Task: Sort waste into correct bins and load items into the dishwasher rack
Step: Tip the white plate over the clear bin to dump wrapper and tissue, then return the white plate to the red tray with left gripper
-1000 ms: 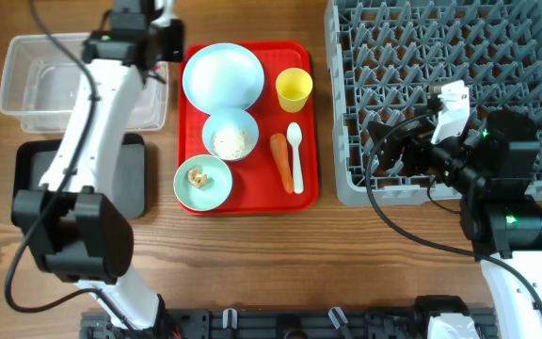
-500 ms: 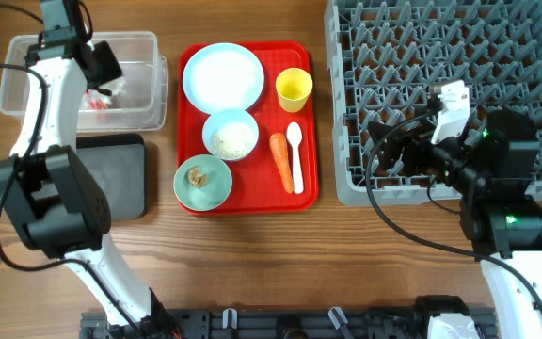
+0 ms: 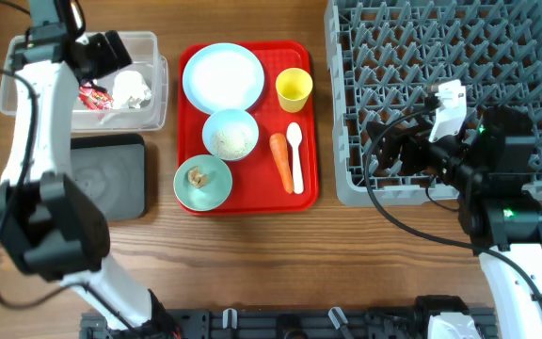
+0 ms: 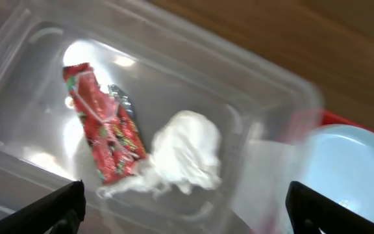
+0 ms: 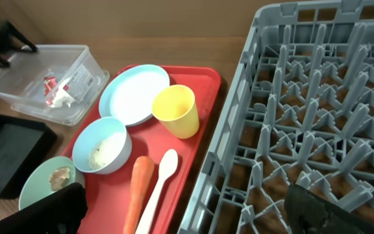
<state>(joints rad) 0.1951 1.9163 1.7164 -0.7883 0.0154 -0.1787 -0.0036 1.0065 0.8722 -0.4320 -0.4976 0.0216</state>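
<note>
My left gripper needs to leave the clear tub next, go back toward the bowl of rice and lower onto its rim beside the carrot, where bare tray leaves room.
My left gripper hangs open and empty over the clear tub. Under it in the tub, the red-and-white wrapper and the crumpled tissue lie side by side. On the red tray are the plate, the yellow cup, a bowl of rice, a bowl with the food lump, the carrot and the white spoon. My right gripper stands open and empty over the left front edge of the grey rack.
The black tray lies in front of the clear tub, left of the red tray. The rack's upright pegs rise close to my right gripper. Bare wooden table lies along the front edge.
My left arm has swung left over the clear tub and its jaws have opened. The tissue now lies loose beside the wrapper. The right arm has not moved.
</note>
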